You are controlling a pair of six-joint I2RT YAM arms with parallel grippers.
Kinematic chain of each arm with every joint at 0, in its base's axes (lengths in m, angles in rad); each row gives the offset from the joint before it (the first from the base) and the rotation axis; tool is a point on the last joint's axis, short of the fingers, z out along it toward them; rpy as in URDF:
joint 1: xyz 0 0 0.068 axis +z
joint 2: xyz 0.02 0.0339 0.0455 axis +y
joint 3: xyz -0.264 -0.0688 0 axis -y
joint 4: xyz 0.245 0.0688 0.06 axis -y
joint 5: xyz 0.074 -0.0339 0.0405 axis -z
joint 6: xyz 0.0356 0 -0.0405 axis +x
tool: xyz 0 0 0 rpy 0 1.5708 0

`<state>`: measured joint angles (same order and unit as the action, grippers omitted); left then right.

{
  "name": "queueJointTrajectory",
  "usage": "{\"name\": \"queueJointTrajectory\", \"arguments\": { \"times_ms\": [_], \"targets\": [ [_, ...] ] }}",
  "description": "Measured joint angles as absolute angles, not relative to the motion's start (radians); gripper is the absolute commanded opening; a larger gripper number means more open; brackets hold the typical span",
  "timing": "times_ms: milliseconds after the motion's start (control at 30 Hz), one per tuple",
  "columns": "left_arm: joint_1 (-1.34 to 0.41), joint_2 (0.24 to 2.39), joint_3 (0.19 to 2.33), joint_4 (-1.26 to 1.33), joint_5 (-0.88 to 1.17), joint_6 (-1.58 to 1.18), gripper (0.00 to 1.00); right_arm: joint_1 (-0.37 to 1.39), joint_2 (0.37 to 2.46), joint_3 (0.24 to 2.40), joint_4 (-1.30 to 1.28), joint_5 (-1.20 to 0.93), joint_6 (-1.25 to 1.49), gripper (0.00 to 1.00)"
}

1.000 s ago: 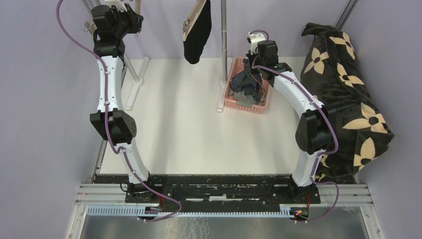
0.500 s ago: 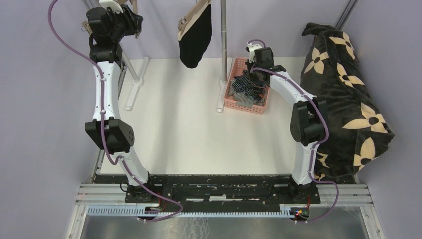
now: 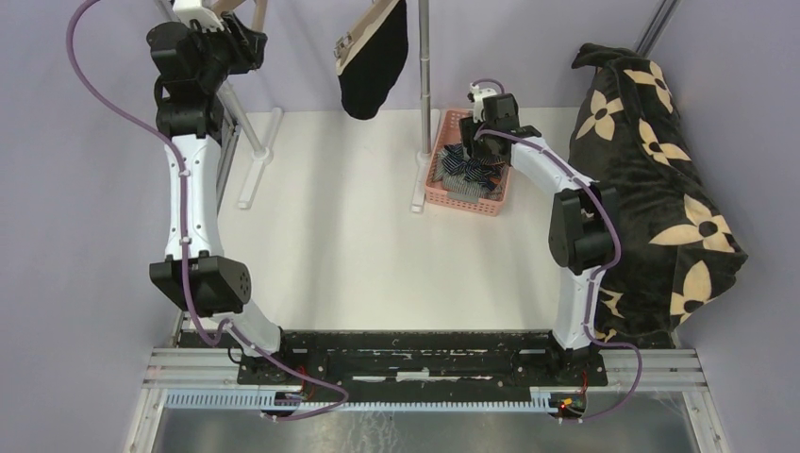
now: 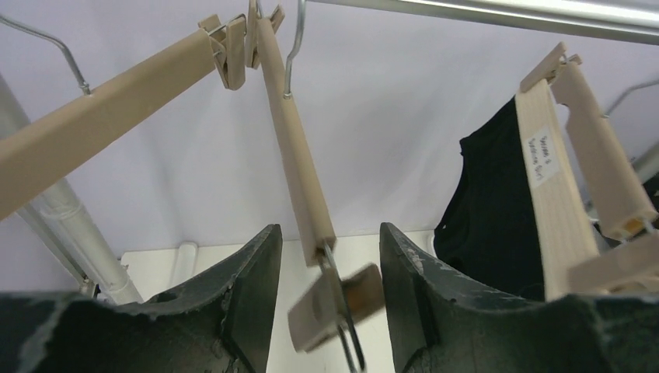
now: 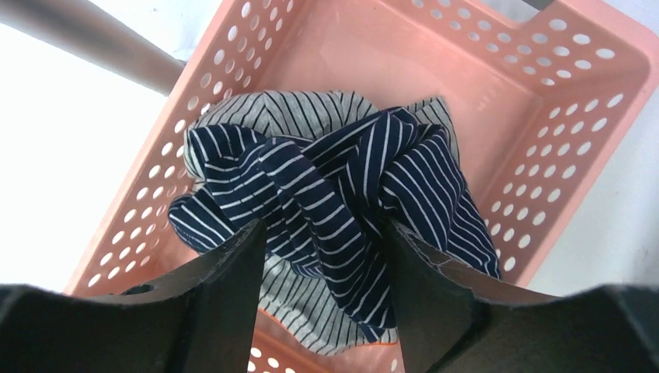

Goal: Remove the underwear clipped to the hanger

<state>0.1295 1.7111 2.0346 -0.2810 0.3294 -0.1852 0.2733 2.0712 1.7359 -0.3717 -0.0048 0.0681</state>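
Observation:
The black underwear hangs clipped to another hanger. I need to move my left gripper to the right in the top view, onto that wooden hanger's near end [image 3: 356,40] [image 4: 624,210].
Black underwear [image 3: 371,71] hangs clipped to a wooden hanger [image 4: 548,167] on the rail; in the left wrist view this black underwear [image 4: 497,210] is at the right. My left gripper [image 3: 243,40] is up at the far left. It is open in its own view [image 4: 328,229], its jaws either side of an empty hanger's [image 4: 299,155] dangling clip [image 4: 338,299] without touching it. My right gripper [image 5: 325,225] is open low over the pink basket [image 5: 544,116]. Navy striped underwear [image 5: 334,186] lies there bunched on grey-white underwear [image 5: 311,311].
The pink basket [image 3: 467,200] stands by the rack's upright pole [image 3: 425,75]. A black flower-print blanket [image 3: 651,170] is piled at the table's right edge. The rack's left foot [image 3: 257,156] lies on the white table. A metal rail [image 4: 505,15] runs overhead.
My right gripper dropped into the basket and opened, letting the navy striped underwear go. My left gripper opened wider and drew back to the left; the black underwear swung slightly.

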Motion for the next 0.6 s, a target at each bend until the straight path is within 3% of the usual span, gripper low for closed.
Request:
{"name": "queueJointTrajectory", "arguments": {
  "times_ms": [233, 467, 600],
  "targets": [
    [0.130, 1.559, 1.940, -0.281, 0.321, -0.185, 0.59, 0.273, 1.926, 1.621, -0.323, 0.024, 0.062, 0.69],
    [0.129, 1.437, 1.903, -0.270, 0.325, -0.190, 0.41, 0.273, 1.739, 1.573, -0.246, 0.043, 0.065, 0.68],
    [0.101, 1.485, 2.018, -0.276, 0.352, -0.197, 0.39, 0.273, 1.689, 1.570, -0.223, 0.045, 0.067, 0.67]
  ]
}}
